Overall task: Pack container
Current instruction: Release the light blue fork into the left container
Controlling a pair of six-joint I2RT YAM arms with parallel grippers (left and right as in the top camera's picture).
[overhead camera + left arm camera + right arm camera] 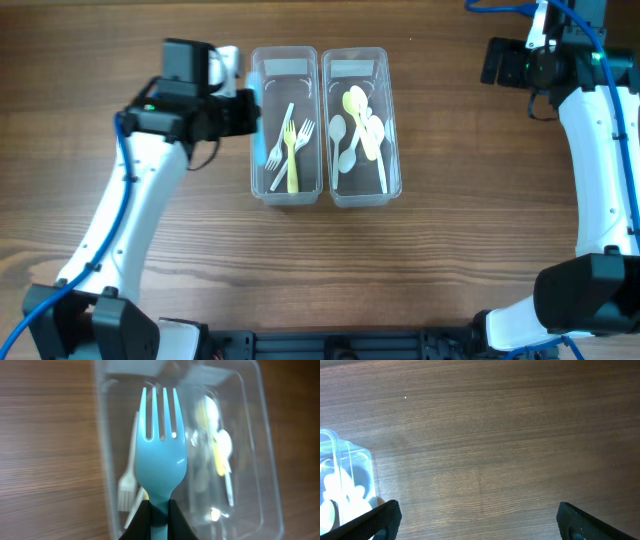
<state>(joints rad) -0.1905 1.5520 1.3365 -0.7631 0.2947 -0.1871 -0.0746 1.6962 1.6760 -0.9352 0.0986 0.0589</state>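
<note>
I need to move my left gripper to the right in the overhead view and down over the white and yellow forks (289,150) (132,488), because the blue fork hangs at the side of their container.
Two clear plastic containers stand side by side. The left container (256,180) holds white and yellow forks (292,150). The right container (392,180) holds white and yellow spoons (358,128). My left gripper (159,516) is shut on the handle of a blue fork (160,447), held over the left container's left wall (107,475); in the overhead view the blue fork (259,140) shows at that wall. My right gripper (477,522) is open and empty over bare table at the far right, with the right container's corner (362,462) at its left.
The wooden table (460,240) surrounds the containers. The right arm (600,150) runs along the right edge. The left arm (130,210) reaches in from the lower left.
</note>
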